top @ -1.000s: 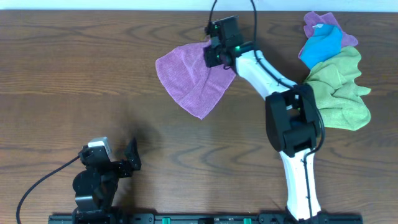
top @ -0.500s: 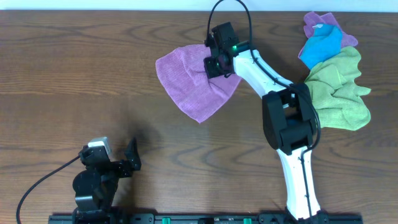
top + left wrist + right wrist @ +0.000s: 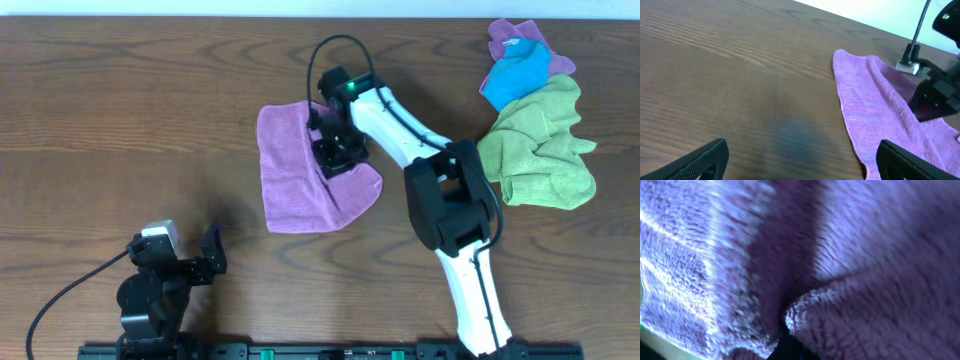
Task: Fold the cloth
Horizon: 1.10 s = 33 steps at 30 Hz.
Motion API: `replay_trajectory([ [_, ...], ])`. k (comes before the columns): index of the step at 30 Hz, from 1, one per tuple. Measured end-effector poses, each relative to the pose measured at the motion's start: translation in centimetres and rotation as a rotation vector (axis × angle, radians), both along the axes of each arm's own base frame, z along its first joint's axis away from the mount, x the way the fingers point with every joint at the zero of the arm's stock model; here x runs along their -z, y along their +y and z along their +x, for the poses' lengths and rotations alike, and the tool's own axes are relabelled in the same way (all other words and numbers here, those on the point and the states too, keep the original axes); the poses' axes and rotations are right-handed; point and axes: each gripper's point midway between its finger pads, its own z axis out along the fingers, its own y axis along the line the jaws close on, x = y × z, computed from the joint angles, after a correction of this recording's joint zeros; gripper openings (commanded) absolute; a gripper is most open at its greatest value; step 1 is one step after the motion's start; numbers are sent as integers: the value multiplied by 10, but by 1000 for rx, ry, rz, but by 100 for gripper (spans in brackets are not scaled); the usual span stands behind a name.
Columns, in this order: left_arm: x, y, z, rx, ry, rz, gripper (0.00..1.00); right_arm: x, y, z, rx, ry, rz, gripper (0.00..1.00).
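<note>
I next pull my right gripper's fold outward to the cloth's far edge [image 3: 320,106] and release it there; this part is doubled over.
The purple cloth [image 3: 290,185] lies on the wooden table left of centre, with one part doubled over itself. My right gripper [image 3: 335,152] is down on the cloth's middle right and is shut on a fold of it. In the right wrist view the purple cloth [image 3: 865,255] fills the frame, bunched close at the jaws. My left gripper [image 3: 207,255] is open and empty at the front left, apart from the cloth. The left wrist view shows the cloth's near edge [image 3: 875,115] ahead of the left gripper [image 3: 805,167], and the right gripper [image 3: 935,95] on it.
A pile of other cloths lies at the back right: a green one [image 3: 545,145], a blue one [image 3: 520,70] and a purple one [image 3: 512,38]. The right arm [image 3: 455,210] stretches from the front edge across the table's middle.
My right gripper has moved toward me and left, pulling the cloth's far right part over itself. The cloth now lies nearer and squarer. The left arm has not moved.
</note>
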Motion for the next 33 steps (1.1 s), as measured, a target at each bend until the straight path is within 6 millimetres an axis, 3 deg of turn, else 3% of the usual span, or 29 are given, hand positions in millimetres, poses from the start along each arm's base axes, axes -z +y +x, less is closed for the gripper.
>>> replay_trajectory([
  [4,0,0,0,0,0,0,95,-4,8,5,-40,-19,14,1],
  [9,0,0,0,0,0,0,95,-35,13,32,-49,-104,36,2],
  [10,0,0,0,0,0,0,95,-43,12,39,-50,-130,40,13],
  [11,0,0,0,0,0,0,96,-50,10,44,-56,-147,39,14],
  [14,0,0,0,0,0,0,95,-59,-1,46,-46,-139,20,2],
  [18,0,0,0,0,0,0,95,-66,-19,53,-14,-134,8,4],
  [22,0,0,0,0,0,0,95,-71,-51,72,59,-148,6,19],
  [28,0,0,0,0,0,0,95,-92,-130,98,192,-169,50,54],
  [33,0,0,0,0,0,0,95,-107,-159,113,218,-238,91,58],
])
